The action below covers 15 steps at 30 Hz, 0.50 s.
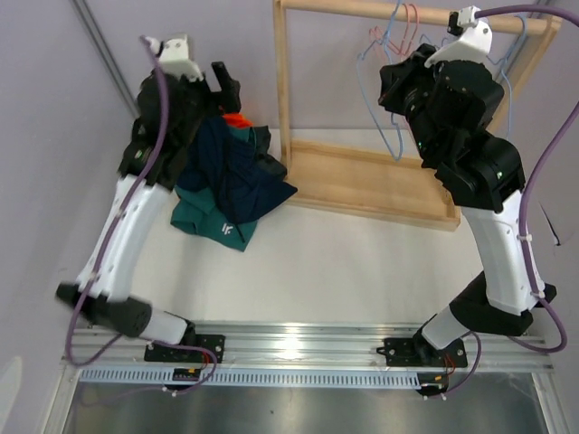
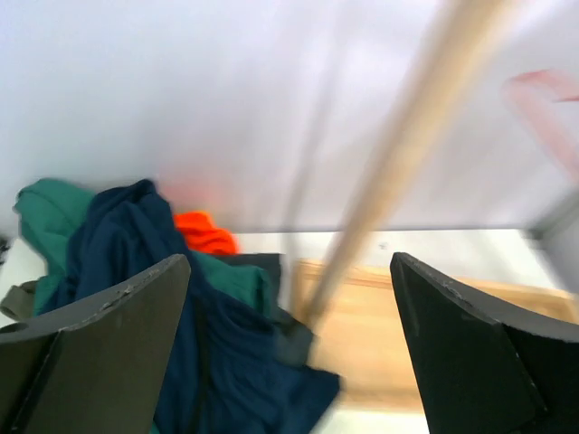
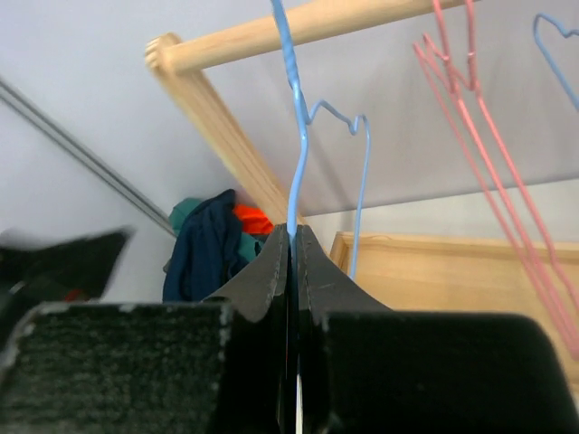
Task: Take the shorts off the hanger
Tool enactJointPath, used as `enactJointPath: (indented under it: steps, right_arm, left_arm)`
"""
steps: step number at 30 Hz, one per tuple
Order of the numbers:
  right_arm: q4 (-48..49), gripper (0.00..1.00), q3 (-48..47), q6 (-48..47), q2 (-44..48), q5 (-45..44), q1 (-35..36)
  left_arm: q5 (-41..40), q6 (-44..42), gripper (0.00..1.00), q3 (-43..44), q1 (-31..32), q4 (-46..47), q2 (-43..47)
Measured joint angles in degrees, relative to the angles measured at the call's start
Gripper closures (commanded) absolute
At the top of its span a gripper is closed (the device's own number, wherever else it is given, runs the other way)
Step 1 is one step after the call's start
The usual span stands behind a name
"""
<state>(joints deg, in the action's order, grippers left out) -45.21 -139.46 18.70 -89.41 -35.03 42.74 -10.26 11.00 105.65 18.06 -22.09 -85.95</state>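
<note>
I should move my right gripper along the rack's top bar toward its post beside the pile of shorts, then open it off the hanger's wire. The blue hanger is bare.
The shorts lie in a pile (image 1: 231, 181) on the table left of the wooden rack (image 1: 362, 185): navy on top, teal (image 1: 213, 224) beneath, orange (image 1: 237, 118) showing at the back. The pile also shows in the left wrist view, with navy (image 2: 181, 344), teal (image 2: 45, 208) and orange (image 2: 204, 233). My left gripper (image 1: 226, 86) is open and empty above the pile's far edge (image 2: 289, 262). My right gripper (image 1: 387, 83) is shut on the wire of a bare blue hanger (image 3: 294, 172) hanging from the top rail (image 3: 317, 23); its jaws (image 3: 294, 231) press flat on the wire.
Pink hangers (image 3: 479, 136) and another blue one (image 3: 360, 181) hang bare on the rail beside the held hanger. The rack's left post (image 2: 407, 154) stands just right of the pile. The rack's base tray (image 1: 380, 181) lies under my right arm.
</note>
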Motion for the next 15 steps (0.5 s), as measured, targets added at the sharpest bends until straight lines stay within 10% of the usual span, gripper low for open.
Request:
enactJointPath:
  steps: [7,15]
  right_arm:
    - [0.1,1.00,-1.1,5.6,-5.0,16.5,-14.1]
    - [2.4,1.00,-3.5,8.1,-14.5,25.0,-15.4]
  left_arm:
    - [-3.1,1.4,0.00,-21.1,7.8,3.9,26.1]
    - [-5.1,4.1,0.01,-37.5,11.3,0.0,35.4]
